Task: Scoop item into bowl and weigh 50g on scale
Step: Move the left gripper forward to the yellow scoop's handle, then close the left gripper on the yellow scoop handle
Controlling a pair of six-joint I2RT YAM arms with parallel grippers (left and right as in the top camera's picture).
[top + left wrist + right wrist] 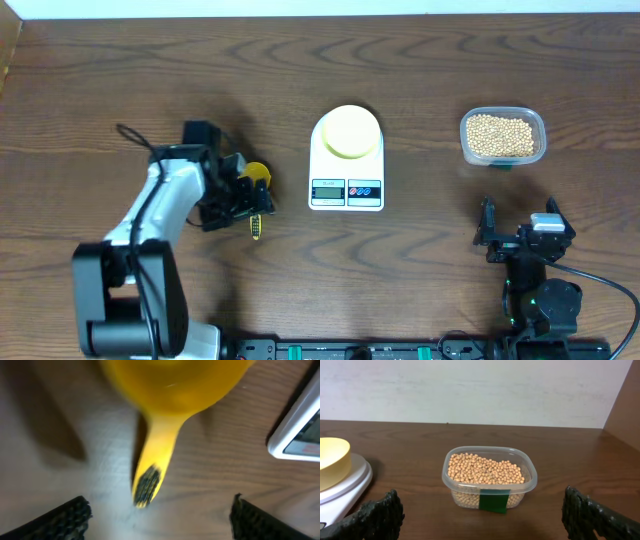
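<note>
The scoop's narrow handle lies lengthwise between the two open fingers of my left gripper. I should next lower my left gripper onto the scoop's handle close to its round cup (162,440).
The pale yellow bowl (351,131) sits on the round platform of the white scale (346,190); both also show at the left edge of the right wrist view, bowl (331,460) on scale (350,485). Tan beans (500,136) fill a clear plastic container (490,476) at the right. A bright yellow scoop (257,177) lies left of the scale, its handle (152,467) pointing toward me. My left gripper (160,517) is open above the handle's end, not touching it. My right gripper (485,515) is open and empty, in front of the container.
The scale's display and three buttons (346,189) face the front edge. A corner of the scale (300,435) shows in the left wrist view. A pale wall (470,390) stands behind the table.
</note>
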